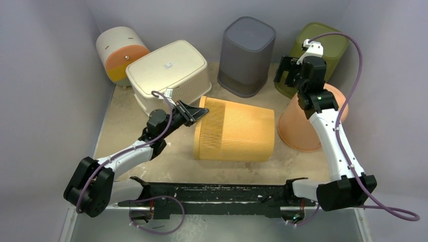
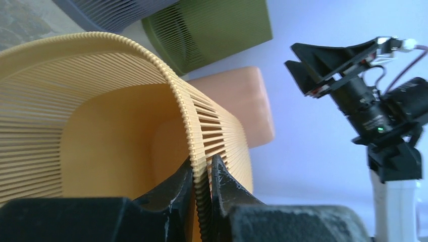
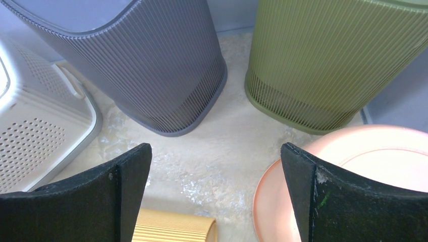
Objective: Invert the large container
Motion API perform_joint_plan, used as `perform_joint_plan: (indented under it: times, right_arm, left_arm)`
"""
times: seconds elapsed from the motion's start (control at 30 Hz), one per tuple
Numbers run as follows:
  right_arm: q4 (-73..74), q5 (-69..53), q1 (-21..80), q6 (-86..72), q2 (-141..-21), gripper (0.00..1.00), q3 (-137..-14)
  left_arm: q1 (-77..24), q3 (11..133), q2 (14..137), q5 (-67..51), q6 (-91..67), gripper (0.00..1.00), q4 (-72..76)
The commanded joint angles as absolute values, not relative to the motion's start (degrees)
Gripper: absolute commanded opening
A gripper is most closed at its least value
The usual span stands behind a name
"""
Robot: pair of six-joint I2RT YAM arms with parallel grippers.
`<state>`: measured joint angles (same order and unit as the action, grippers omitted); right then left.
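Note:
I should tilt the container and lower its rim onto the tabletop (image 1: 181, 143) beside the cream basket with my left gripper. Then I should let go of it.
The large container, a yellow ribbed bin (image 1: 237, 131), lies on its side in the middle of the table with its open mouth facing left. My left gripper (image 1: 199, 112) is shut on the upper edge of its rim. In the left wrist view one finger is inside and one outside the yellow wall (image 2: 101, 101), with the gripper (image 2: 203, 171) clamped on the ribbed rim. My right gripper (image 1: 285, 70) is open and empty, held above the table at the back right. In the right wrist view (image 3: 216, 171) a corner of the yellow bin (image 3: 171, 227) shows below.
A cream perforated basket (image 1: 169, 70) stands upside down just behind the left gripper. A grey bin (image 1: 247, 55), an olive bin (image 1: 323, 50) and a white-and-orange bin (image 1: 118, 53) line the back. A peach bin (image 1: 308, 121) stands upside down to the right of the yellow bin. Walls enclose three sides.

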<state>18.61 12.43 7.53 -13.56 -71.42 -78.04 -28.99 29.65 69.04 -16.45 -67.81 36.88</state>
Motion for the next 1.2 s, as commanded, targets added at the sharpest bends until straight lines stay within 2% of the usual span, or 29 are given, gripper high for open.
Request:
perform_joint_plan:
  times: [0.0,0.2,0.37,0.8,0.97,1.17]
  right_arm:
    - [17.2,12.7,7.4,-13.6,-71.6,1.00,-78.8]
    - [17.2,13.2,7.4,-13.5,-72.0,1.00,-78.9]
    - [17.0,13.4,7.4,-13.6,-72.3,1.00,-78.8]
    - [16.1,13.5,7.4,-13.6,-73.8,1.00,-77.9]
    - [15.6,12.9,7.4,-13.9,-73.8,1.00,-77.4]
    - [15.2,12.7,7.4,-14.0,-73.9,1.00,-76.6]
  left_arm:
    - [-26.8,24.3,72.3,-21.9,-74.4,0.00,48.1]
    - [-26.3,23.9,83.5,-21.1,-93.2,0.00,80.8]
    - [-26.7,29.3,93.5,-17.2,-105.8,0.00,98.5]
    - [-34.7,43.6,103.9,-11.7,-110.6,0.00,98.8]
    - [-34.1,37.4,107.5,-11.1,-110.6,0.00,98.9]
    - [-28.2,27.7,106.4,-14.3,-109.5,0.00,98.9]
